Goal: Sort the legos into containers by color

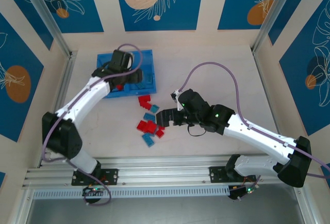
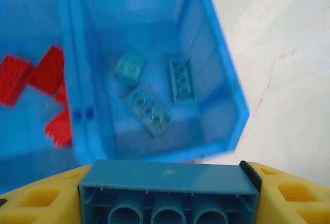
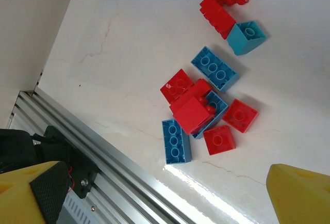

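Observation:
The light blue lego in my left gripper matches the color of those in the blue tray's light blue section, so my gripper next needs to move down over that section and release it there.
My left gripper (image 2: 167, 201) is shut on a light blue lego (image 2: 167, 190), held underside towards the camera, just above the near edge of the blue tray (image 2: 234, 110). The tray's right compartment holds three light blue legos (image 2: 148, 109). Its left compartment, past the middle wall (image 2: 77, 79), holds red legos (image 2: 49, 72). From above, the left gripper (image 1: 126, 78) hovers over the tray (image 1: 147, 59). My right gripper (image 3: 165, 203) stands open and empty above a loose pile of red legos (image 3: 193, 113) and blue legos (image 3: 175, 140) on the table. It (image 1: 166, 117) sits just right of that pile (image 1: 148, 126).
An aluminium rail (image 1: 165, 164) runs along the table's near edge, close to the pile. Metal frame posts (image 1: 49, 20) and patterned walls close in the back and sides. Bare table lies right of the tray.

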